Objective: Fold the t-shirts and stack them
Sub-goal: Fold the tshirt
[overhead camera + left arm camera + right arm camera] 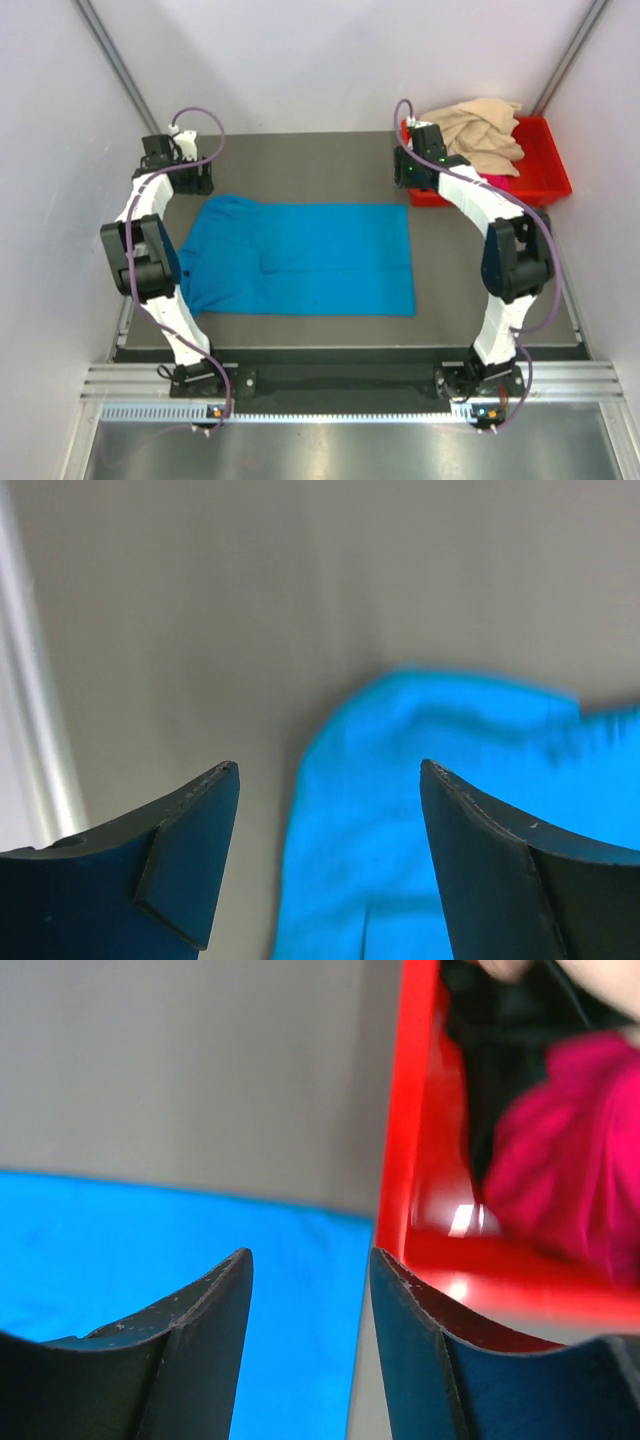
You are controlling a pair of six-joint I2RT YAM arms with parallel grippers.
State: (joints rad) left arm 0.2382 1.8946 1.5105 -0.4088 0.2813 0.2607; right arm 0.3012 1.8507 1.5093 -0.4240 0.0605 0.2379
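Observation:
The turquoise-blue t-shirt's rounded far corner is below my left gripper, to its right in the top view, so I will lower it that way and close there.
The turquoise-blue t-shirt point(300, 258) lies folded lengthwise on the table's middle, collar to the left. It shows in the left wrist view point(430, 810) and in the right wrist view point(150, 1250). The beige-tan t-shirt point(483, 130) is heaped on the red bin point(545, 172) at the back right. The magenta-pink t-shirt point(570, 1150) lies inside that bin. My left gripper point(330, 775) is open and empty above the shirt's far left corner. My right gripper point(312, 1258) is open and empty above the shirt's far right corner, beside the bin.
The dark grey table mat point(300, 160) is bounded by white walls on the left, back and right. The red bin's near wall point(405, 1110) stands close to my right gripper. A metal rail point(340, 378) runs along the near edge.

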